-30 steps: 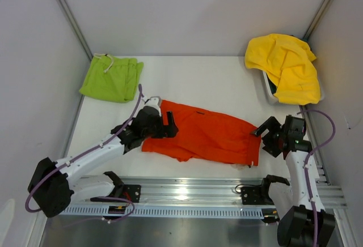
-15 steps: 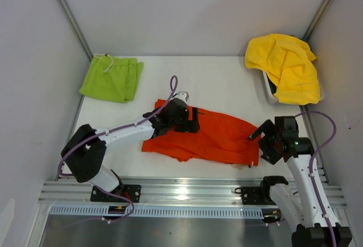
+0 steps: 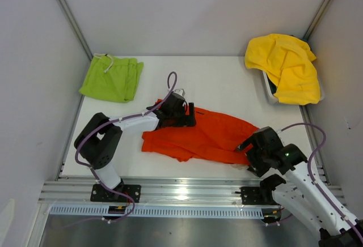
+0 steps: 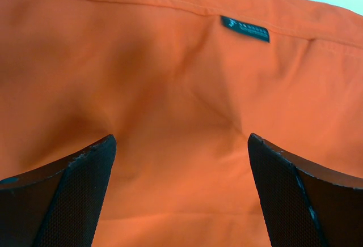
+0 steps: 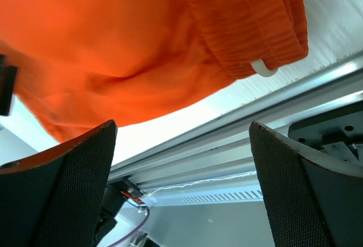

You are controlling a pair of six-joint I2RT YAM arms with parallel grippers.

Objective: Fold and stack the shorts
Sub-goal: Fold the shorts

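Note:
My right gripper moves down onto the waistband's near end by the white drawstring loop next.
The orange-red shorts lie spread across the middle of the white table. The lime-green shorts lie folded at the back left, white drawstring showing. My left gripper is open, low over the orange shorts' back edge; its wrist view shows orange cloth with a dark label between the spread fingers. My right gripper is open at the shorts' front right corner; its wrist view shows the waistband and a white drawstring loop.
A yellow garment is draped over a white bin at the back right. A metal rail runs along the table's near edge. White walls close in the left, back and right sides.
My left gripper moved right from the shorts' left end onto their back edge. My right gripper moved left toward the shorts' front right corner.

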